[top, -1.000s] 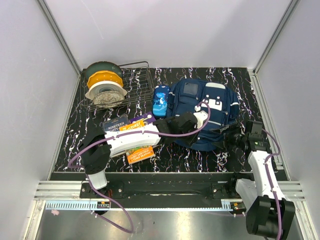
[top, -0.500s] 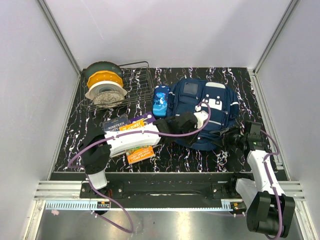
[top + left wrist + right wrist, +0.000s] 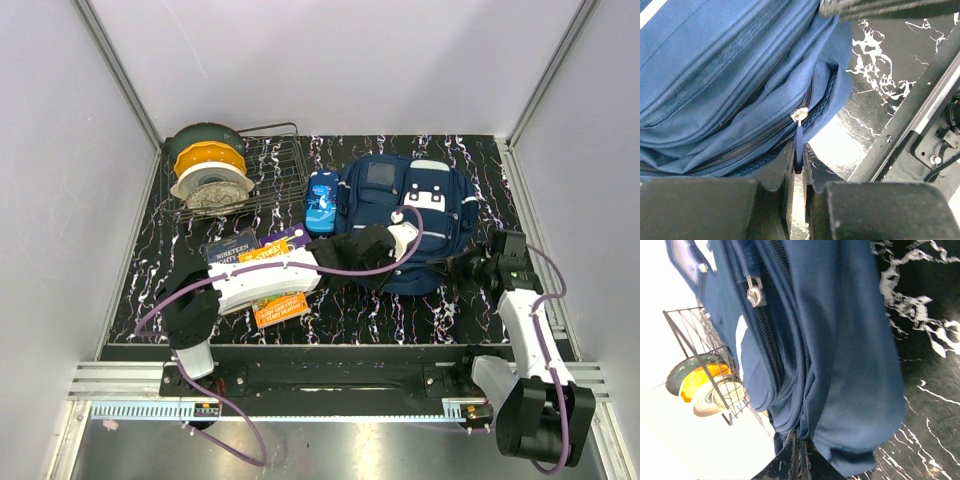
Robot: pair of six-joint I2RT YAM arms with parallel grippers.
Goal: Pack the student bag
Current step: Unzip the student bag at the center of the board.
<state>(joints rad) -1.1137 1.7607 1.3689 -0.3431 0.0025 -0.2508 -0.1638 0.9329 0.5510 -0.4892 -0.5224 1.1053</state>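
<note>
My left gripper moves outward along the closed zip next and releases the pull, since the bag's side by the pencil case lies outward of it.
The student bag is a navy backpack with white patches, lying at the back right of the black marbled table. My left gripper is at its near side, shut on a blue zipper pull that hangs from a silver slider. The zip there looks closed. My right gripper is at the bag's near right corner, jaws shut on a fold of the blue fabric. Another closed zip with a metal slider shows in the right wrist view.
A small glossy blue pencil case lies just left of the bag. A wire rack at the back left holds dishes. Books lie under the left arm. Metal frame rails line the table's near edge.
The right gripper has gone from open to shut on the bag's fabric at its near right corner. The left gripper has kept its hold on the zipper pull.
</note>
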